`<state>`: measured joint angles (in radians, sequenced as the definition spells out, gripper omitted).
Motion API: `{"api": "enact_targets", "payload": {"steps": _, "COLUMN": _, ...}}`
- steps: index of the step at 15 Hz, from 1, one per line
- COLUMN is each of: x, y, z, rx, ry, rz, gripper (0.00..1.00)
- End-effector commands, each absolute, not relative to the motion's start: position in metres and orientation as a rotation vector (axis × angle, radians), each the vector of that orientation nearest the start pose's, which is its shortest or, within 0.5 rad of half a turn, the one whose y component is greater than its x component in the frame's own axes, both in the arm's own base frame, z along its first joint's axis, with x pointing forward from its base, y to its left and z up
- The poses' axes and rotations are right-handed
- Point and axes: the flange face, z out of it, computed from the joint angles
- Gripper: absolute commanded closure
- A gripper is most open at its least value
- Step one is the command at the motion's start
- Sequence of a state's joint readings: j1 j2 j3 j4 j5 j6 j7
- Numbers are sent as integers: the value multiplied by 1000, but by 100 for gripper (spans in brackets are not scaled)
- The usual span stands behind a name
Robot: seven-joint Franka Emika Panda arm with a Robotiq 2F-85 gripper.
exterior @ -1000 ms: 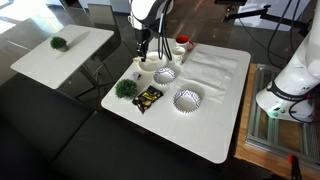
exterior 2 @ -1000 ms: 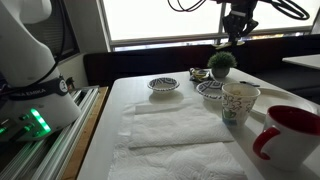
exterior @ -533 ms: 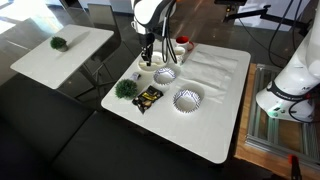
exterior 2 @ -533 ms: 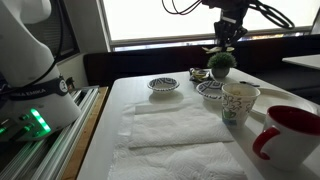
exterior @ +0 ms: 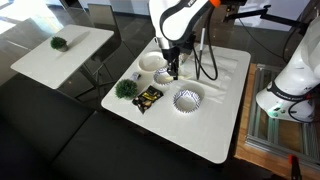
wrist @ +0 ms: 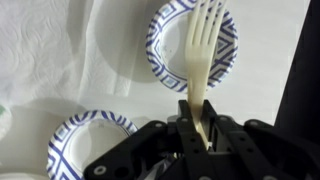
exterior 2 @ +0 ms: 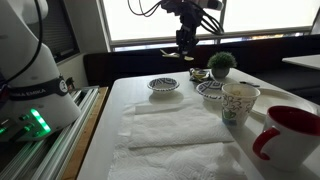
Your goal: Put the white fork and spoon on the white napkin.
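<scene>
My gripper goes left in the wrist view next, then lowers the fork [exterior 2: 174,53] onto the napkin, since the fork hangs over a bowl.
My gripper [wrist: 200,128] is shut on the handle of the white fork [wrist: 204,45], whose tines point away over a blue-patterned bowl [wrist: 165,50]. In both exterior views the gripper [exterior: 172,70] [exterior 2: 185,45] hangs above the table near the bowls, and the fork [exterior 2: 174,53] sticks out sideways. The wrinkled white napkin [exterior: 216,66] [exterior 2: 175,125] lies flat on the table beside the bowls. It also shows at the upper left of the wrist view [wrist: 55,50]. I cannot make out the spoon in any view.
Two ridged bowls [exterior: 187,99] [exterior: 150,62] [exterior 2: 164,85], a small green plant [exterior: 126,88] [exterior 2: 222,65] and a black packet [exterior: 148,98] are on the table. A paper cup [exterior 2: 240,102] and a red mug [exterior 2: 290,135] stand close to one camera.
My gripper has moved away from the far plate with the fork in it. It has travelled across the table toward the bowls and the napkin.
</scene>
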<state>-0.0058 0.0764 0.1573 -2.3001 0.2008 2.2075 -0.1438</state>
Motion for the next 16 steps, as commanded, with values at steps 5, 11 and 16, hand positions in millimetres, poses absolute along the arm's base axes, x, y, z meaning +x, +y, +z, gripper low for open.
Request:
{"api": "enact_targets", "payload": {"steps": 5, "x": 377, "y": -8, "z": 291, "rx": -3063, "ry": 266, "rz": 127, "gripper": 96}}
{"api": "enact_targets", "payload": {"steps": 11, "x": 385, "y": -56, "z": 253, "rx": -3167, "ry": 267, "rz": -51, "gripper": 96}}
{"api": "enact_targets", "payload": {"steps": 16, "x": 392, "y": -59, "z": 211, "rx": -3174, "ry": 201, "rz": -163, "gripper": 96}}
